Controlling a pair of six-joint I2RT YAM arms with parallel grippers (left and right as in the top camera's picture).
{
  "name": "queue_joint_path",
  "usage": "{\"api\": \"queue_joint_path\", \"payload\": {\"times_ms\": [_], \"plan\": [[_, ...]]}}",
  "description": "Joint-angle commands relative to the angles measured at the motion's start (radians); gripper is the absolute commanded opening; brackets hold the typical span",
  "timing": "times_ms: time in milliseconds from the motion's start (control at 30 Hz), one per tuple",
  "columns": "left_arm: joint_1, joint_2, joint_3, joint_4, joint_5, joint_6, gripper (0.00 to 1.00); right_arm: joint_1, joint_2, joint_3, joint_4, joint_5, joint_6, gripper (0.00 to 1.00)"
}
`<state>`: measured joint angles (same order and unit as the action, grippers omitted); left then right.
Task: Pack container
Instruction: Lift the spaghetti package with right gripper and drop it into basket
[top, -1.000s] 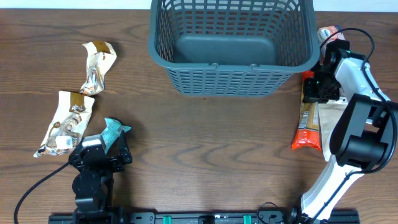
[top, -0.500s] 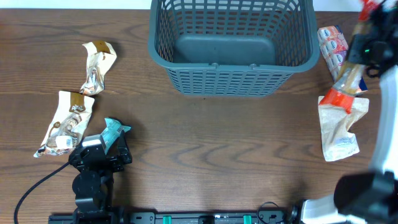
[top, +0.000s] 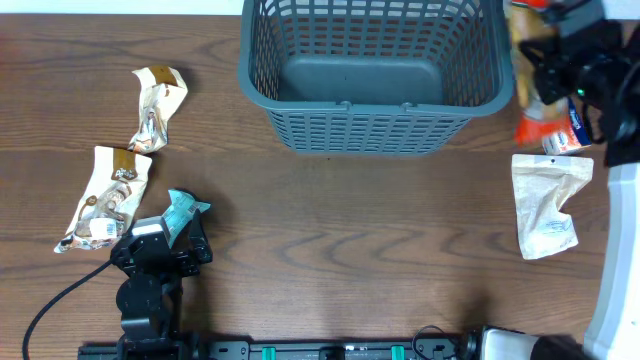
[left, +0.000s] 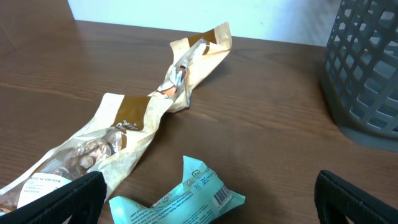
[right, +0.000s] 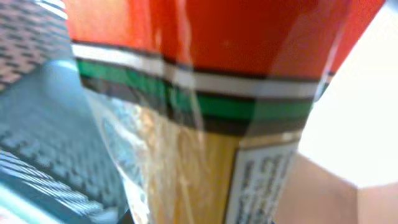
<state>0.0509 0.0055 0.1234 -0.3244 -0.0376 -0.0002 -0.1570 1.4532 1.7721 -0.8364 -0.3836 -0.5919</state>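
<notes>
The right gripper should move over the container's rim and down to release the pack, because the container's empty bottom is to the left in the overhead view.
The dark grey lattice container (top: 372, 70) stands at the top middle of the table; a corner of it shows in the left wrist view (left: 367, 68). My right gripper (top: 560, 55) is shut on an orange and clear snack pack (top: 535, 95), held in the air just right of the container's rim. That pack fills the right wrist view (right: 199, 112). My left gripper (top: 175, 235) is open at the front left, with a teal pack (top: 183, 212) between its fingers (left: 205, 199).
Two beige crumpled snack packs (top: 158, 105) (top: 105, 195) lie at the left, also in the left wrist view (left: 186, 68). A white pouch (top: 548, 205) lies at the right.
My right gripper has lifted the orange pack off the table at the right and carried it up and toward the container's right rim. The left arm has not moved.
</notes>
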Motion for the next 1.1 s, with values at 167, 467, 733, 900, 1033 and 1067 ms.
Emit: {"api": "queue_joint_path", "payload": {"times_ms": [167,467,733,900,1033,1067], "plan": [[0.005,0.000,-0.016,0.005,-0.014,-0.005,0.98,0.173,-0.058,0.048,0.261,-0.125,-0.217,0.01],[0.005,0.000,-0.016,0.004,-0.014,-0.005,0.99,0.314,0.117,0.048,0.377,-0.138,-0.262,0.01],[0.005,0.000,-0.016,0.004,-0.014,-0.005,0.99,0.325,0.320,0.048,0.329,-0.137,-0.179,0.01],[0.005,0.000,-0.016,0.004,-0.014,-0.005,0.99,0.321,0.405,0.048,0.264,-0.137,-0.138,0.01],[0.005,0.000,-0.016,0.004,-0.014,-0.005,0.99,0.323,0.442,0.048,0.213,-0.145,-0.150,0.01],[0.005,0.000,-0.016,0.004,-0.014,-0.005,0.99,0.323,0.446,0.048,0.203,-0.145,-0.156,0.01]]}}
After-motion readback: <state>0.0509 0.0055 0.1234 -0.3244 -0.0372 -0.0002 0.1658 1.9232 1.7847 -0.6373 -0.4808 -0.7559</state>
